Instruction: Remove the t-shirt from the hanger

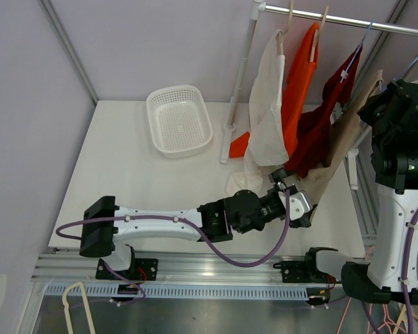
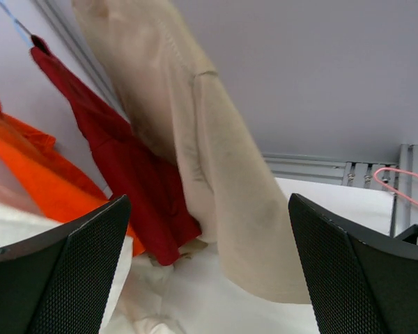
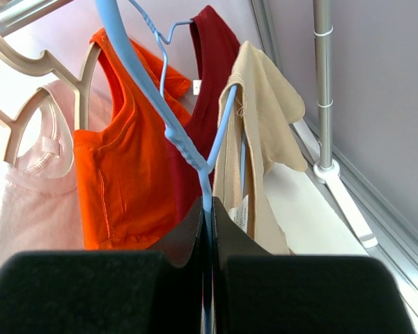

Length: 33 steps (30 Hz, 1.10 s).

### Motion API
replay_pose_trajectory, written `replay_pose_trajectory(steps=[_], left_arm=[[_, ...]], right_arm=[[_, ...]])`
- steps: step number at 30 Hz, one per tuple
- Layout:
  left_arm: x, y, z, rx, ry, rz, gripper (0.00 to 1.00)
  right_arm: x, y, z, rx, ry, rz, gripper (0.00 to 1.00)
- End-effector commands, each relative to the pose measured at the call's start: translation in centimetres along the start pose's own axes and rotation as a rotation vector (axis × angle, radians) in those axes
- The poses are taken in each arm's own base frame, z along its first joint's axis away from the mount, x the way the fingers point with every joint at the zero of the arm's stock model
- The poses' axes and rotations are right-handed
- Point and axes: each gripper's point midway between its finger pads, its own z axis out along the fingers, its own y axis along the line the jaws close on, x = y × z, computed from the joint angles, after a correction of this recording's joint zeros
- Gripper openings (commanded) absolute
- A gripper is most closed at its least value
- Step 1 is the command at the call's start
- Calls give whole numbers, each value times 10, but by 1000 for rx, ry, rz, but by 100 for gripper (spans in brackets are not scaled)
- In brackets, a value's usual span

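Note:
My left gripper moves to the right in the top view next, onto the beige t-shirt's near hemmed edge, which hangs clear of the dark red garment.
A beige t-shirt [image 1: 348,129] [image 3: 261,111] hangs at the right end of the rail on a light blue hanger [image 3: 174,132]. My right gripper [image 3: 210,209] is shut on that hanger just below where its arms meet the neck. My left gripper [image 1: 282,179] [image 2: 207,202] is open, low over the table, with its fingers either side of the shirt's lower hem [image 2: 223,181] and not touching it. One hanger arm runs into the shirt's collar; the other arm is bare, outside the shirt.
A dark red garment [image 2: 125,174], an orange one [image 2: 28,160] and a cream one [image 1: 265,111] hang to the left on the same rail [image 1: 348,22], draping onto the table. The rack pole [image 1: 238,76] stands mid-table and a white basket [image 1: 179,120] sits at the back left.

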Motion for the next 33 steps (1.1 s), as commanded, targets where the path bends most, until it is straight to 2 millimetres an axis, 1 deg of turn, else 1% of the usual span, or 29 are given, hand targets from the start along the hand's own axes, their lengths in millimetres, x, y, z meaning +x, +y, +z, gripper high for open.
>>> replay_pose_trajectory(steps=[1,3,4,5,7,11,12,13,14,15,17,18,19,20,22,23,24,25,26,27,28,29,30,31,32,33], left_arm=[[-38,-4,10,26,-109,-61,100],[-35,-13,14,60,-102,-74,100],[-27,-16,16,68,-83,-73,100],[-37,-14,20,62,-98,-83,100],[-24,-22,25,75,-72,-82,99],[-19,-25,30,110,-66,-166,90],[-17,-26,31,118,-64,-181,84],[-19,-26,32,129,-69,-195,80],[-11,-27,35,131,-47,-206,74],[-17,-26,39,132,-55,-209,55],[-9,-30,44,139,-25,-195,30],[0,-33,46,141,0,-192,12],[-3,-31,48,133,-6,-196,7],[-1,-31,49,127,3,-201,6],[-3,-30,50,122,-7,-205,7],[-6,-29,51,119,-12,-203,6],[-9,-28,51,118,-15,-201,1],[-9,-27,51,117,-7,-196,1],[-14,-25,50,115,-13,-191,1],[-16,-23,48,114,-16,-189,1],[-31,-16,42,108,-43,-192,1],[-28,-20,35,118,-37,-189,1],[-35,-18,31,115,-45,-192,1],[-48,-19,19,121,-54,-197,1],[-58,-20,13,127,-68,-196,1],[-64,-23,6,136,-77,-189,1]], right_arm=[[-27,11,-11,-44,-81,51,0],[-26,12,-11,-50,-78,52,0],[-27,13,-11,-54,-78,54,0],[-26,14,-11,-57,-75,56,0],[-27,16,-13,-70,-75,64,0],[-31,20,-16,-86,-78,66,0],[-32,21,-17,-89,-76,66,0],[-36,22,-19,-95,-82,69,0],[-35,23,-20,-100,-78,69,0],[-36,24,-20,-105,-78,70,0],[-37,24,-22,-110,-81,71,0],[-37,25,-22,-113,-81,72,0],[-37,25,-23,-115,-81,72,0],[-36,25,-23,-118,-76,70,0],[-34,27,-24,-128,-68,75,0],[-32,27,-23,-130,-62,73,0],[-31,28,-23,-133,-57,76,0],[-31,28,-22,-131,-60,75,0],[-30,26,-21,-125,-62,72,0],[-25,23,-18,-109,-54,65,0],[-25,19,-16,-87,-62,55,0],[-25,17,-13,-73,-65,50,0],[-20,15,-9,-59,-58,41,0],[-23,14,-5,-53,-75,39,0],[-22,15,-2,-52,-77,33,0],[-18,16,5,-47,-67,26,0]])
